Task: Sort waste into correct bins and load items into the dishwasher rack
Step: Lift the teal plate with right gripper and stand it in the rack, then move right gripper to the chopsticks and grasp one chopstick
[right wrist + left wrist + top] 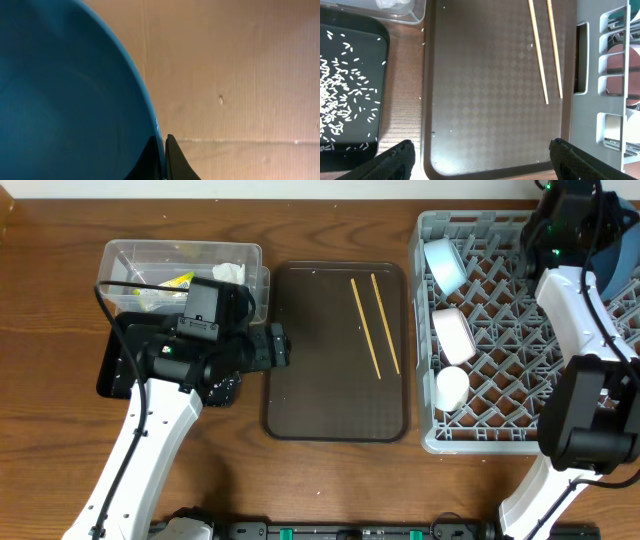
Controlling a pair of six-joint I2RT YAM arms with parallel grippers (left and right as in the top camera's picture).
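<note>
I should move my right gripper to the left in the overhead view and lower the plate (65,100) among the far wires of the rack to release it, because it hangs above them.
My right gripper (164,150) is shut on the rim of the large dark blue plate (65,100) and holds it on edge over the far right of the grey dishwasher rack (500,350); the plate shows at the overhead's right edge (620,265). The rack holds a light blue bowl (443,265), a white bowl (455,335) and a small white cup (452,387). Two chopsticks (375,325) lie on the brown tray (335,400). My left gripper (482,160) is open and empty over that tray's left near edge. Rice (340,100) lies in the black tray (112,370).
The clear box (180,255) at the back left holds the yellow wrapper (175,283) and white tissue (228,272). A few stray rice grains lie on the wood and on the brown tray. The rack's wall (600,100) stands just right of the brown tray.
</note>
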